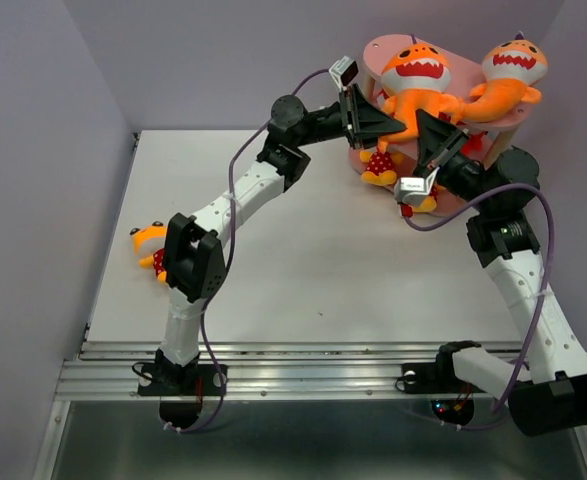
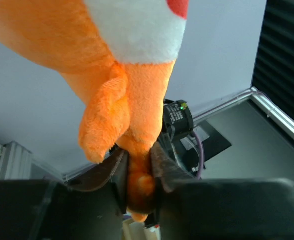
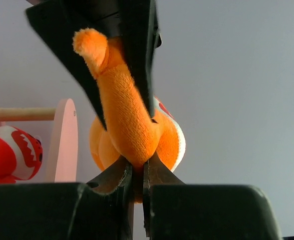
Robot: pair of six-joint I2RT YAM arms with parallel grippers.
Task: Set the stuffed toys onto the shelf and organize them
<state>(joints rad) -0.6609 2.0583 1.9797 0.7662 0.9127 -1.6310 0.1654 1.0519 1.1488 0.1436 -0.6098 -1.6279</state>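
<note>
The orange shark is pinched in the right gripper and hovers clear of the shelf (image 1: 381, 52), so the robot should next carry it outward with that gripper, lower it onto the pink top board (image 1: 456, 63) and let it go.
The pink shelf (image 1: 381, 52) stands at the far right. Two orange sharks are in view: one (image 1: 420, 85) on the left, held in the air clear of the shelf, and one (image 1: 510, 78) on the right, at the shelf's top board. My right gripper (image 1: 425, 122) is shut on the tail end of the left orange shark. In the left wrist view the gripper (image 2: 139, 167) stands open around the shark's orange plush (image 2: 131, 100). In the right wrist view the gripper (image 3: 137, 170) pinches the shark (image 3: 129, 125), with the left gripper's fingers (image 3: 139, 50) standing apart around its tail above. A red shark (image 3: 11, 152) lies on the shelf (image 3: 66, 140).
Two small yellow-orange figures with red dotted parts (image 1: 379, 165) (image 1: 420, 202) sit at the shelf's foot under the grippers. A third (image 1: 149, 246) lies at the table's left edge beside the left arm. Grey walls close in the table on three sides.
</note>
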